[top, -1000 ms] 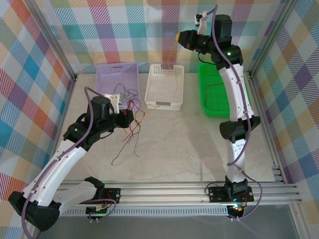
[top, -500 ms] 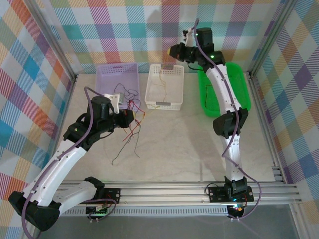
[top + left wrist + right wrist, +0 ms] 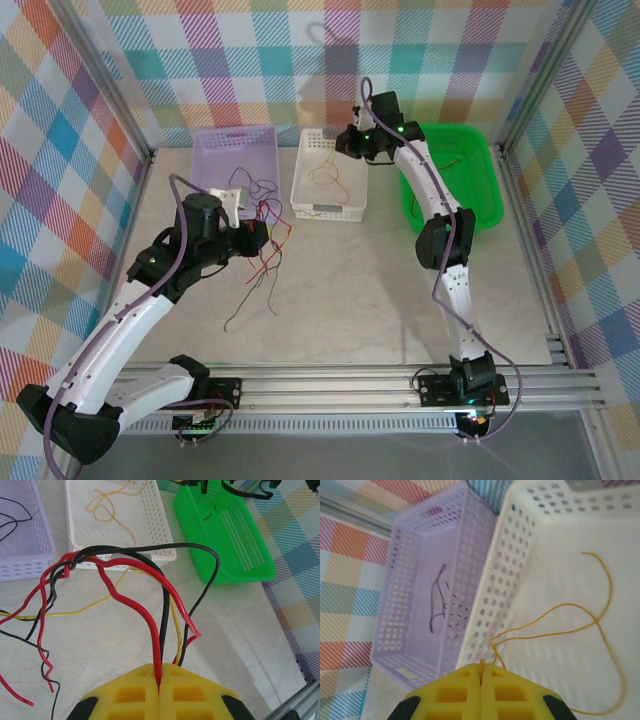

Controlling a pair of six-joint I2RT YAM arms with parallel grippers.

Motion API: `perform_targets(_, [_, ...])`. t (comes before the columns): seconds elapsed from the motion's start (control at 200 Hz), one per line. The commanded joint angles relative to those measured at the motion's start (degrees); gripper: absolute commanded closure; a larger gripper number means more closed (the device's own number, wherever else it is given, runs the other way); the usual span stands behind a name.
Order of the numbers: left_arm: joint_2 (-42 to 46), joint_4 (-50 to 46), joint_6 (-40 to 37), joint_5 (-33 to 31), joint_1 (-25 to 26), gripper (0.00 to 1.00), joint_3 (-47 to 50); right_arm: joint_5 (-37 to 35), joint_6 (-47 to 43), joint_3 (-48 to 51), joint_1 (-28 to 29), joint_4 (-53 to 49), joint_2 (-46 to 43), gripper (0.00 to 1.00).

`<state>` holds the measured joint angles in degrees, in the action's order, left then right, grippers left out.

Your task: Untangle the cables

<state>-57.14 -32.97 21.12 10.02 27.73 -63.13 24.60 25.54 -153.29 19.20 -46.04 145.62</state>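
Note:
My right gripper will next stay over the back of the white basket, and then it will open to let go of the orange-yellow end.
A tangle of red, black and yellow cables lies on the table in front of the baskets. My left gripper is shut on a red cable of that bunch; black and yellow strands pass just beside its jaws. My right gripper hangs low over the back of the white basket, shut on the end of an orange-yellow cable that loops on the basket floor.
A purple basket at the left holds a thin black wire. A green basket at the right holds a short piece of wire. Checked walls and metal posts close in the table.
The right arm came down from high above the white basket, lowering the orange-yellow cable into it. The left arm has not moved.

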Motion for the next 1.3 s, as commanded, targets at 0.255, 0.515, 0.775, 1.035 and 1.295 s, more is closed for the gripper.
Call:
perform_targets(0.255, [0.7, 1.5, -1.2, 0.5, 0.4, 1.0, 0.8, -2.7, -4.3, 2.1, 1.1, -4.3, -3.2, 1.0])
perform_targets(0.515, [0.4, 1.5, -1.1, 0.5, 0.5, 1.0, 1.0, -3.0, -5.1, 1.8, 1.1, -6.2, -4.9, 0.63])
perform_targets(0.775, [-0.3, 1.6, 1.9, 1.4, 0.6, 1.0, 0.8, 3.7, -6.3, 9.1, 1.6, -0.8, -18.7, 0.41])
perform_targets(1.035, [-3.8, 0.3, 6.5, 3.1, 1.8, 1.0, -0.8, 19.5, -8.2, 44.3, 6.3, 16.7, -43.2, 0.38])
perform_targets(1.295, [-5.1, 0.6, 8.8, 5.2, 2.7, 1.0, -1.6, 18.6, -11.0, 75.0, 14.7, 29.3, -60.5, 0.37])
